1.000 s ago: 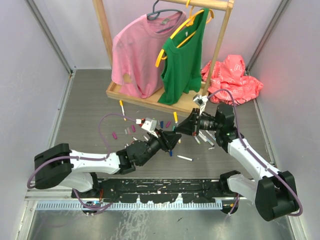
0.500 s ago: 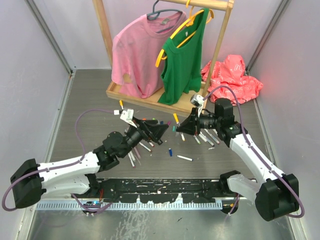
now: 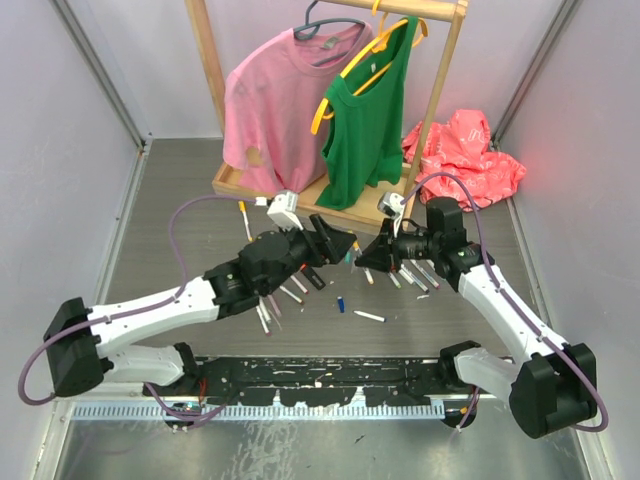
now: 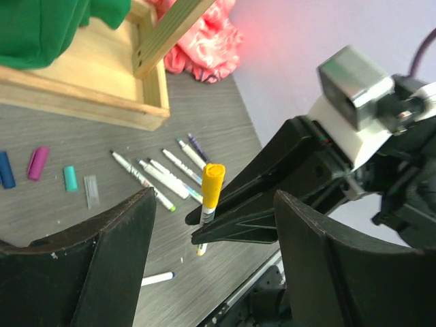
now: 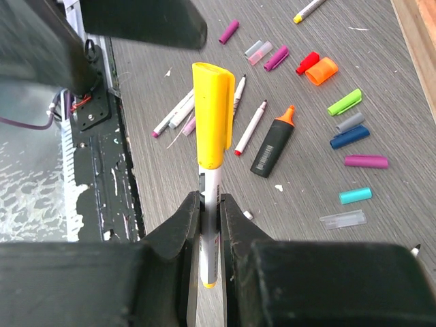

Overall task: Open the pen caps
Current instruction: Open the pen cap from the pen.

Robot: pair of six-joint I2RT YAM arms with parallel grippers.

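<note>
The right gripper moves down and back next to release the marker's body on the clear tabletop (image 3: 387, 304) beside the lone white marker.
My right gripper (image 5: 210, 204) is shut on the white barrel of a marker (image 5: 210, 231) that stands upright, its yellow pen cap (image 5: 212, 116) still on top. My left gripper (image 4: 214, 238) is open, and its two fingers stand wide on either side of that yellow cap (image 4: 212, 184) without touching it. From above, the left gripper (image 3: 338, 245) and the right gripper (image 3: 372, 255) meet nose to nose in front of the rack. Loose pen caps lie on the table: orange (image 5: 321, 71), red (image 5: 307, 62), green (image 5: 344, 101), blue (image 5: 349, 137), teal (image 5: 355, 195).
A wooden clothes rack base (image 3: 240, 185) with a pink shirt (image 3: 270, 110) and a green shirt (image 3: 370, 120) stands just behind the grippers. A red bag (image 3: 465, 150) lies at the back right. Uncapped markers (image 4: 157, 178) and a black highlighter (image 5: 272, 146) are scattered beneath.
My left gripper pulled away to the left, opened its jaws wide, then swung back to the right gripper. The right gripper stayed shut and shifted slightly left.
</note>
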